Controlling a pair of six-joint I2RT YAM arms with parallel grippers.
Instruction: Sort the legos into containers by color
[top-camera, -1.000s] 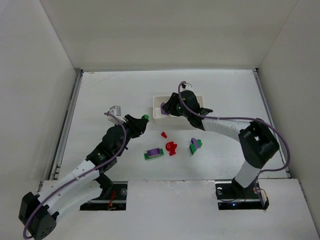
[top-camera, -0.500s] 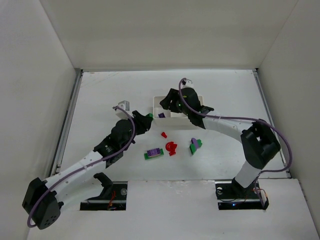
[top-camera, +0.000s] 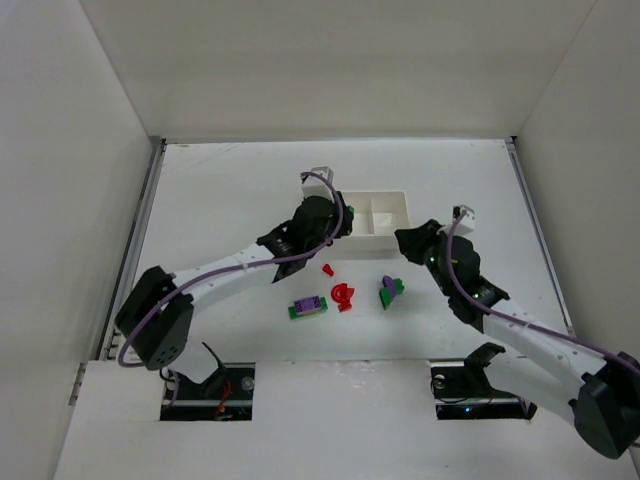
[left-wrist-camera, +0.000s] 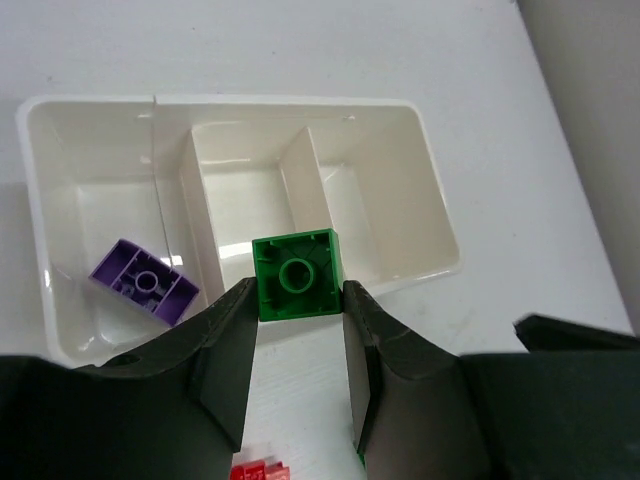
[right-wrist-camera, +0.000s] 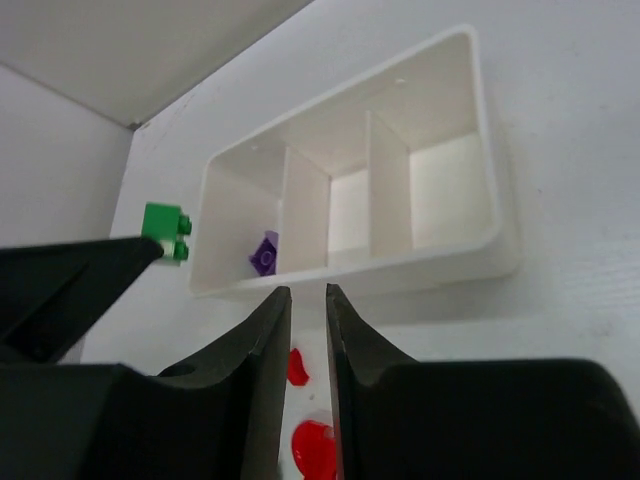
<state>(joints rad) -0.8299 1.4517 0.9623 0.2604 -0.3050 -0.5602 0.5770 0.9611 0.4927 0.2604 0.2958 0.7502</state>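
Observation:
The purple lego is in an end section of the tray, so my left gripper next needs to move the green lego outward and down over the empty middle one.
The white tray has three compartments; it also shows in the left wrist view and the right wrist view. A purple lego lies in its left compartment, also seen in the right wrist view. My left gripper is shut on a green lego and holds it above the tray's near left part. My right gripper is back from the tray, empty, jaws almost together.
Loose legos lie in front of the tray: a small red one, a red curved piece, a purple-and-green stack, and a purple and green pair. White walls enclose the table.
My left arm swung right with the green lego to the tray. My right gripper let go of the purple lego into the left compartment and pulled back toward the right.

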